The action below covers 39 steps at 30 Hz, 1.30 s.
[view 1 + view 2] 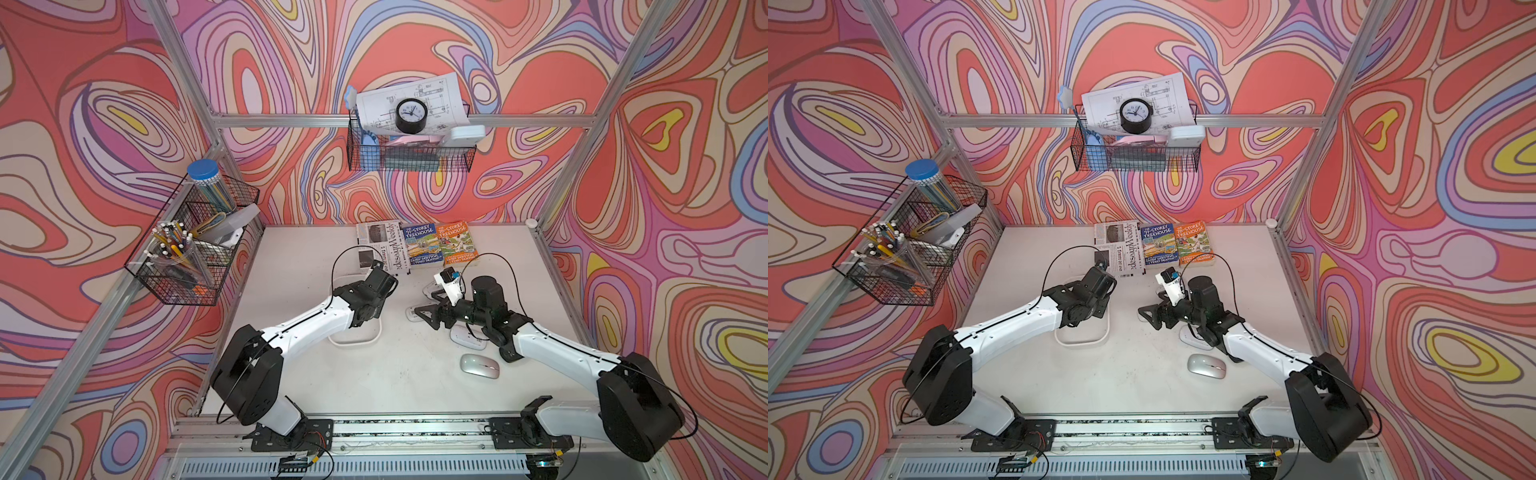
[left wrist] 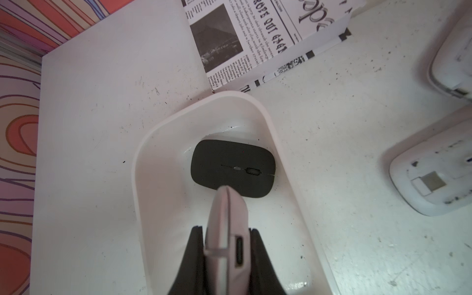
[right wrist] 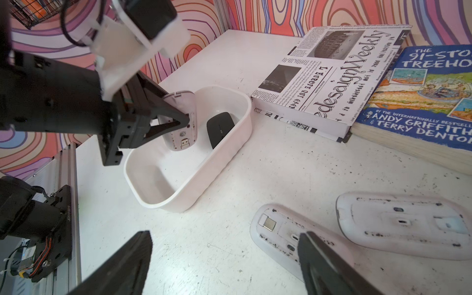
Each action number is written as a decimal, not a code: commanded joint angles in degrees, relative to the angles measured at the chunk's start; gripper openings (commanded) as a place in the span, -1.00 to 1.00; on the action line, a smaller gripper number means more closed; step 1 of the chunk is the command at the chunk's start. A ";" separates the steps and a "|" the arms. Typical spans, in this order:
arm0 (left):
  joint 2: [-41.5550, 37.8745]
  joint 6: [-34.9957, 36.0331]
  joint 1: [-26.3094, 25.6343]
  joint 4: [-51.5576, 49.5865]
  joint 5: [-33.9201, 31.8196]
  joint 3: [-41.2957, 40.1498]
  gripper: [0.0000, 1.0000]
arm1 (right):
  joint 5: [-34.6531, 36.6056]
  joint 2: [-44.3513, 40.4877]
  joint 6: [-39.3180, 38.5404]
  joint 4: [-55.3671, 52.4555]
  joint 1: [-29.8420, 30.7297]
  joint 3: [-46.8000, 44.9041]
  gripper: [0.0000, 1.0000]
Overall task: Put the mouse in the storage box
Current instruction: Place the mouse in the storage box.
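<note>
The left gripper moves down toward the tub's bare bottom beside the black mouse (image 2: 232, 167) next and releases the white mouse, since the black one fills the tub's far end.
My left gripper (image 2: 226, 231) is shut on a white mouse (image 2: 224, 209), held on edge over the storage box (image 2: 136, 178), a white tub. A black mouse (image 2: 232, 167) lies flat inside the tub at its far end. The right wrist view shows the same held mouse (image 3: 182, 109) hanging over the tub's inside. My right gripper (image 3: 226, 237) is open, low over the table beside two upturned white mice (image 3: 275, 229) (image 3: 403, 224). In both top views the left arm covers most of the tub (image 1: 353, 341).
A silver mouse (image 1: 479, 365) lies right side up near the front right. Another white mouse (image 1: 467, 338) sits under the right arm. A newspaper-print book (image 1: 382, 245) and two Treehouse books (image 1: 422, 245) (image 1: 459, 243) line the back edge. Wire baskets (image 1: 187, 249) (image 1: 409, 153) hang on the walls.
</note>
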 commanded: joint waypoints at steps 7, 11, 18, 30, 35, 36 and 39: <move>5.88 6.78 0.39 12.12 2.20 -2.47 -1.00 | 0.33 1.21 -0.14 -0.13 0.20 1.10 0.83; 7.00 7.92 0.55 15.30 2.02 -2.85 -1.00 | -0.05 1.56 0.07 -0.40 0.23 1.22 0.83; 9.03 9.67 1.61 16.10 -1.72 -1.49 -1.00 | -0.16 1.50 0.14 -0.92 0.21 1.57 0.82; 9.59 7.31 1.70 11.46 -10.35 -0.14 -0.84 | -0.55 1.65 0.65 -1.80 0.22 2.39 0.82; 10.57 5.92 1.70 9.36 -9.65 0.36 -0.56 | -0.51 1.55 0.65 -1.72 0.25 2.30 0.82; 10.70 5.57 1.70 9.00 -9.38 0.27 -0.53 | -0.43 1.57 0.62 -1.63 0.20 2.24 0.82; 10.54 4.42 1.70 8.85 -9.19 -0.37 -0.33 | -0.34 1.42 0.49 -1.88 0.21 2.32 0.82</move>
